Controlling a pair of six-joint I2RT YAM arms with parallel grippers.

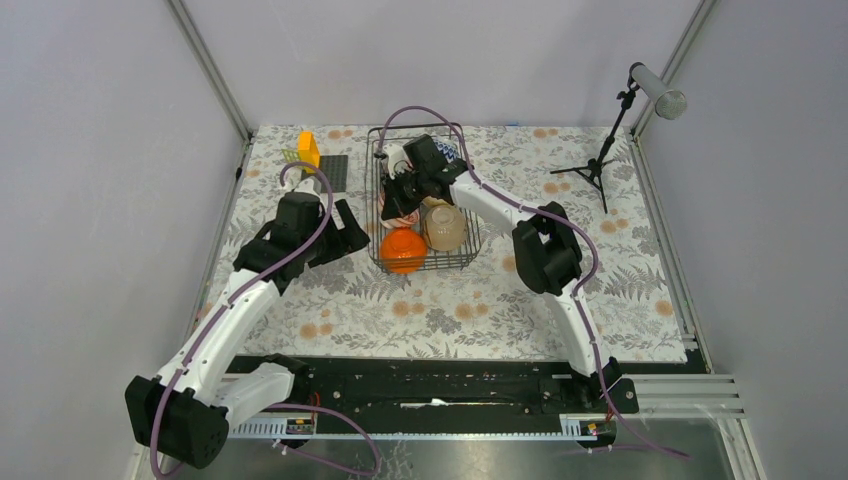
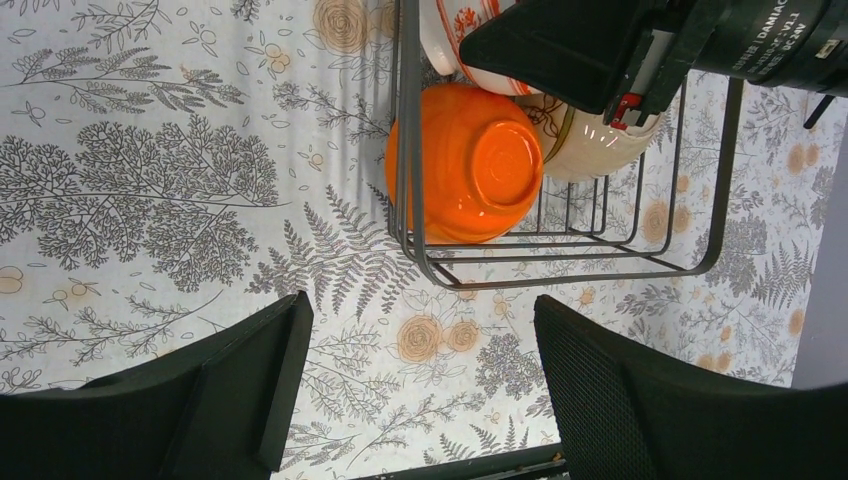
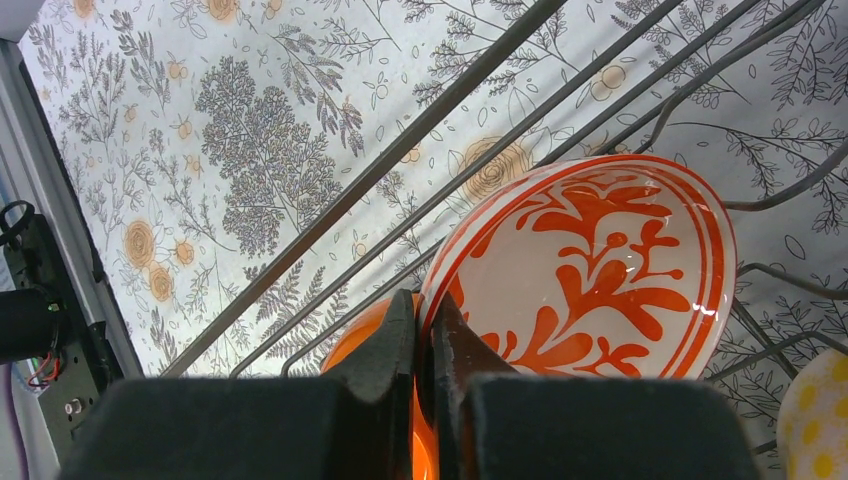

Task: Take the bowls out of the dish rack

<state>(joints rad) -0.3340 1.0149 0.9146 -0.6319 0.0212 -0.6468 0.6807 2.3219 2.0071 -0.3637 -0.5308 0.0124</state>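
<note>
Next I should raise my right gripper to clear the rack (image 1: 470, 235), cross right in the top view to the open cloth near the microphone stand, lower and release.
The black wire dish rack (image 1: 470, 235) stands at the table's middle back. At its near end lie an orange bowl (image 1: 403, 250) and a cream bowl (image 1: 445, 227). My right gripper (image 1: 402, 193) reaches into the rack. In the right wrist view it (image 3: 428, 320) is shut on the rim of the white bowl with red pattern (image 3: 600, 270), with the orange bowl (image 3: 365, 335) right behind. My left gripper (image 1: 345, 235) is open and empty, just left of the rack. The left wrist view shows it (image 2: 420, 390) above the cloth, near the rack's corner (image 2: 560, 265) and orange bowl (image 2: 470, 165).
A dark grey square plate (image 1: 335, 172) and a yellow object (image 1: 308, 150) sit at the back left. A microphone stand (image 1: 605, 150) is at the back right. A blue-and-white bowl (image 1: 447, 152) shows partly at the rack's far end.
</note>
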